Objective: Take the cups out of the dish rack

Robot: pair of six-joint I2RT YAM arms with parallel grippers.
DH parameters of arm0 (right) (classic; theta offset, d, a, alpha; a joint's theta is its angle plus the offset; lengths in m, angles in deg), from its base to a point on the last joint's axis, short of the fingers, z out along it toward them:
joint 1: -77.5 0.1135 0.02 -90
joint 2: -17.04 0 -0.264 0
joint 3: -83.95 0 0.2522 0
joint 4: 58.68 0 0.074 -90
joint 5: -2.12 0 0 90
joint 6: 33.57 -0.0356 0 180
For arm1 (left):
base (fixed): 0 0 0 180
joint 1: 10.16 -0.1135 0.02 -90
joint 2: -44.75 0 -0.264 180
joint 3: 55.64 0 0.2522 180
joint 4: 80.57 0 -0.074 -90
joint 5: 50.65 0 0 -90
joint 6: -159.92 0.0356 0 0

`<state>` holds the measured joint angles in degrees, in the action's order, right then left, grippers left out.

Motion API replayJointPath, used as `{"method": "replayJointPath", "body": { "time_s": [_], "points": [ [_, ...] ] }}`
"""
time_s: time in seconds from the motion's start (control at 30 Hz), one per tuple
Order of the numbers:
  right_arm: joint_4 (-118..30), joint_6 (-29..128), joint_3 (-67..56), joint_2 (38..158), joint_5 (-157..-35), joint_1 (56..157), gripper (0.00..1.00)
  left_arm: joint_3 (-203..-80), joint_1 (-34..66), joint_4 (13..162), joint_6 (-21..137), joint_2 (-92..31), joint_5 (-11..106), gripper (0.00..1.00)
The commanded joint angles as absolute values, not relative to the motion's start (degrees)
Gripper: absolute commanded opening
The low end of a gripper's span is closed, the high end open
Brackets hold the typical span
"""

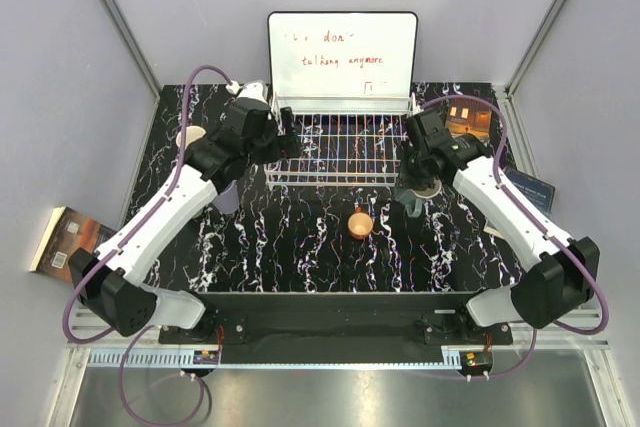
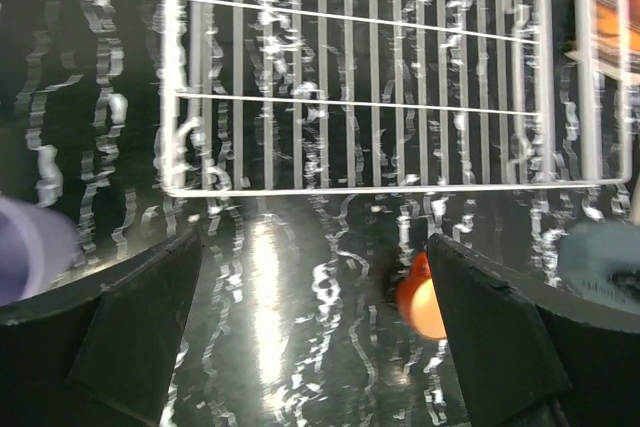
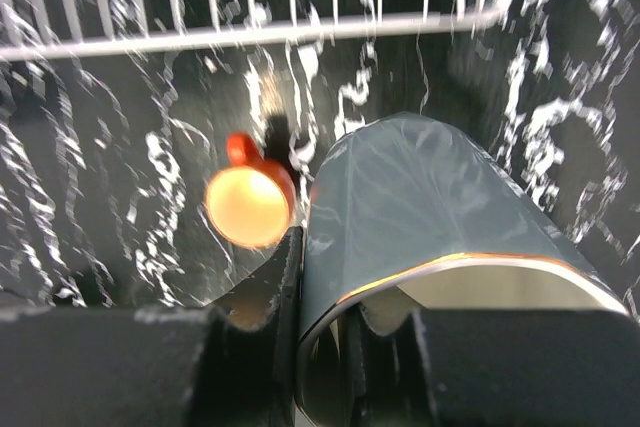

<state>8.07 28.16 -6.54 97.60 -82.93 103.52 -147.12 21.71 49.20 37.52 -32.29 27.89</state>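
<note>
I should next lower my right gripper to its left in the top view and release the grey-blue cup's rim, as clear tabletop beside the orange cup [image 1: 360, 223] lies below there.
The white wire dish rack [image 1: 340, 152] stands at the back middle of the table and shows no cups in it; it also fills the left wrist view [image 2: 400, 97]. My right gripper [image 1: 418, 190] is off the rack's front right corner, shut on the rim of a grey-blue cup [image 3: 440, 197], one finger inside and one outside [image 3: 330, 287]. A small orange cup [image 1: 360, 223] stands on the table in front of the rack [image 3: 248, 205]. My left gripper [image 1: 275, 142] is at the rack's left end, open and empty [image 2: 312, 247]. A lilac cup [image 2: 30, 247] shows at the left edge.
A whiteboard with red writing [image 1: 342, 52] stands behind the rack. An orange-lit book [image 1: 470, 117] lies at the back right, and another book [image 1: 528, 187] by the right arm. A pale cup [image 1: 190, 135] sits left of the left arm. A book [image 1: 70, 237] lies off the table's left side.
</note>
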Motion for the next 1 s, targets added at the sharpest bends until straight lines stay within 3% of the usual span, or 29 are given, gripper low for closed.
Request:
{"method": "replayJointPath", "body": {
  "time_s": [0.0, 0.97],
  "points": [
    [4.75, 25.94, -3.21, 95.97, -83.13, 105.27, 0.0, -154.29, 21.74, 44.19, 40.57, -30.66, 22.39, 0.99],
    [-0.44, 26.29, 1.55, 107.39, -82.96, 107.38, 0.0, -146.75, 21.74, 41.55, 38.81, -24.95, 20.72, 0.99]
  ]
}}
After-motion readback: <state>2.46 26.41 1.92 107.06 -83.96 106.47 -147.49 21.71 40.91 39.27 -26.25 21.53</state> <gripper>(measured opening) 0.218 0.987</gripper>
